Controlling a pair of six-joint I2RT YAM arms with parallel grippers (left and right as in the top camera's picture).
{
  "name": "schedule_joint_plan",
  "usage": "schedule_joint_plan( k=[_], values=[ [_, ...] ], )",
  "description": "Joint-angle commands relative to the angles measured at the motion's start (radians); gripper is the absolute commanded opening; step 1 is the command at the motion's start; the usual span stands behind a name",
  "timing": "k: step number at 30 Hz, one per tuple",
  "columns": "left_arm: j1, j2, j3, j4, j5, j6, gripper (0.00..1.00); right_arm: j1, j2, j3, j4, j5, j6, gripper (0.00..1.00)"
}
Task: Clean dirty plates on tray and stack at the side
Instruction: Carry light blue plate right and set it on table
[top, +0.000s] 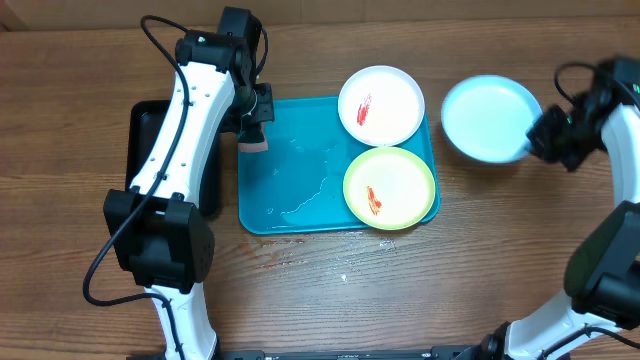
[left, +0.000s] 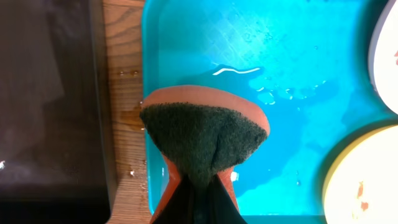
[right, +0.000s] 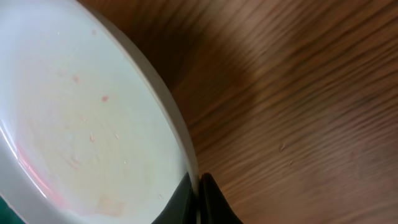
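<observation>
My right gripper will bring the light blue plate (top: 490, 118) back down onto the wood beside the turquoise tray and let go of the plate's rim, as that spot is clear.
The turquoise tray (top: 290, 170) lies mid-table, wet inside. On its right end sit a white plate (top: 381, 105) and a yellow-green plate (top: 390, 187), each with a red smear. A light blue plate (top: 490, 118) is off the tray to the right, above the wood. My right gripper (top: 540, 138) is shut on its right rim (right: 186, 155), one finger inside and one outside. My left gripper (top: 253, 128) hangs over the tray's left edge (left: 152, 74), shut on a green-red sponge (left: 202, 130) whose green scrub face points toward the camera.
A black tray (top: 150, 150) lies left of the turquoise one, partly under my left arm. Water drops dot the wood (left: 127, 112) between the two trays and below the turquoise tray (top: 300, 250).
</observation>
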Motion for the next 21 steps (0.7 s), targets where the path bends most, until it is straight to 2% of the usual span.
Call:
schedule_joint_plan(
  k=[1, 9, 14, 21],
  values=[
    [0.001, -0.008, -0.007, 0.004, 0.037, 0.008, 0.04, -0.041, -0.048, -0.108, 0.075, -0.025, -0.030, 0.04],
    [-0.016, -0.008, -0.007, 0.006, 0.039, 0.008, 0.04, -0.046, -0.048, -0.326, 0.325, 0.003, 0.043, 0.04],
    [-0.018, -0.008, -0.007, 0.007, 0.039, 0.008, 0.04, -0.045, -0.048, -0.342, 0.321, 0.080, 0.072, 0.04],
    [-0.018, -0.008, -0.007, 0.011, 0.039, 0.008, 0.04, -0.045, -0.067, -0.290, 0.211, -0.017, 0.036, 0.19]
  ],
)
